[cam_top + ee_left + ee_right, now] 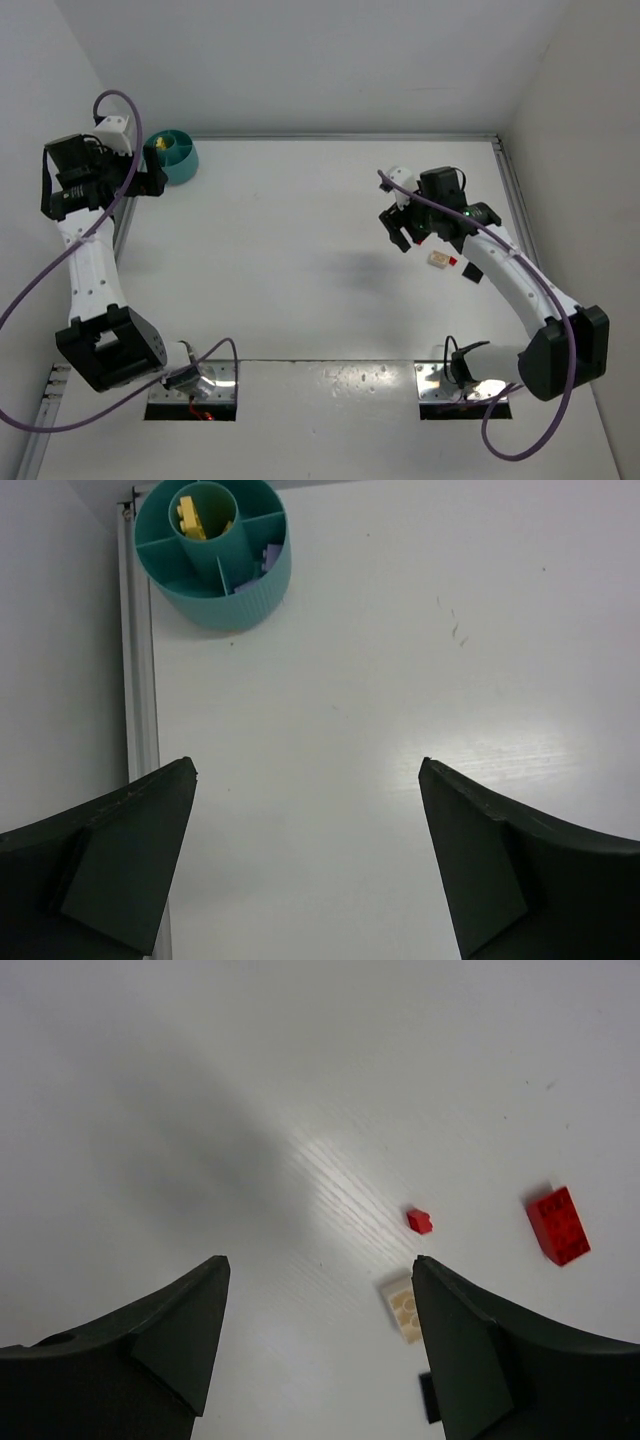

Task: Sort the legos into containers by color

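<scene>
My right gripper needs to move down and to the right in the top view, onto the cream brick [403, 1310], because its open fingers are over bare table beside the brick.
The teal bowl [176, 157] stands at the table's far left corner. In the left wrist view this container [213, 590] has straight dividers; a yellow lego [189, 515] lies in its centre cup and a pale blue-purple one [264, 560] in a side compartment. My left gripper [308, 770] hangs open and empty a short way in front of it, next to the bowl in the top view [152, 183]. My right gripper [320, 1260] is open over bare table. To its right lie a tiny red lego [419, 1221], a larger red brick [558, 1225] and a cream brick [403, 1310].
A metal rail [137, 680] runs along the table's left edge against the wall, and another rail [513, 195] runs along the right edge. A small dark piece [428, 1397] lies beside my right finger. The cream brick and a small red one sit in the open, just left of the right forearm.
</scene>
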### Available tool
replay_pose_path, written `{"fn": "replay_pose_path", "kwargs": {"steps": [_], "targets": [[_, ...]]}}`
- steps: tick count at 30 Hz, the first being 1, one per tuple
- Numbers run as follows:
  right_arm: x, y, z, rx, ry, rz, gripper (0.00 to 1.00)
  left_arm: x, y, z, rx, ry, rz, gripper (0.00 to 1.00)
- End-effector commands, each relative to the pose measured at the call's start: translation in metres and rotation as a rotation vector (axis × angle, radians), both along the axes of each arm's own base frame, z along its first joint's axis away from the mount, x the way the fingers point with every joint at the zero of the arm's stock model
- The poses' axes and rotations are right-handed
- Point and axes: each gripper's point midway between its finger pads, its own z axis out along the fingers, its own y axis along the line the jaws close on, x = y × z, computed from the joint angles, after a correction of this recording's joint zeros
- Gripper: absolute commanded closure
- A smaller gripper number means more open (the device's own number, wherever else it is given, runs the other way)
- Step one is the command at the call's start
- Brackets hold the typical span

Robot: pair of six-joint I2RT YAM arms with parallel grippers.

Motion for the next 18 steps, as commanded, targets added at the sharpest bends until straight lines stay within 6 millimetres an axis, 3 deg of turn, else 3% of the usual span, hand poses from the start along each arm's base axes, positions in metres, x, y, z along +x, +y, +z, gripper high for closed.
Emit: {"fn": "replay_pose_path", "kwargs": {"steps": [1, 5, 7, 9, 12, 14, 18], "targets": [[-0.009, -0.025, -0.002, -0.065, -0.02, -0.034, 0.26, -0.03, -0.013, 0.003, 0.015, 0.028, -0.055, 0.0], [-0.026, -0.046, -0.027, -0.147, 0.007, -0.02, 0.26, -0.042, -0.016, 0.009, 0.052, 0.039, -0.067, 0.0], [-0.024, -0.055, -0.024, -0.159, -0.012, -0.026, 0.26, -0.047, -0.018, 0.016, 0.058, 0.049, -0.074, 0.0], [-0.026, -0.055, -0.034, -0.169, 0.05, 0.006, 0.26, -0.047, -0.022, 0.018, 0.035, 0.053, -0.09, 0.0], [-0.011, -0.052, -0.024, -0.15, 0.061, 0.032, 0.26, -0.039, -0.026, 0.01, -0.012, 0.071, -0.12, 0.0], [-0.004, -0.05, -0.035, -0.145, 0.101, 0.049, 0.26, -0.025, -0.021, 0.001, -0.047, 0.081, -0.104, 0.0], [-0.003, -0.055, -0.038, -0.147, 0.125, 0.081, 0.29, -0.005, -0.018, -0.011, -0.109, 0.073, -0.095, 0.0]]}}
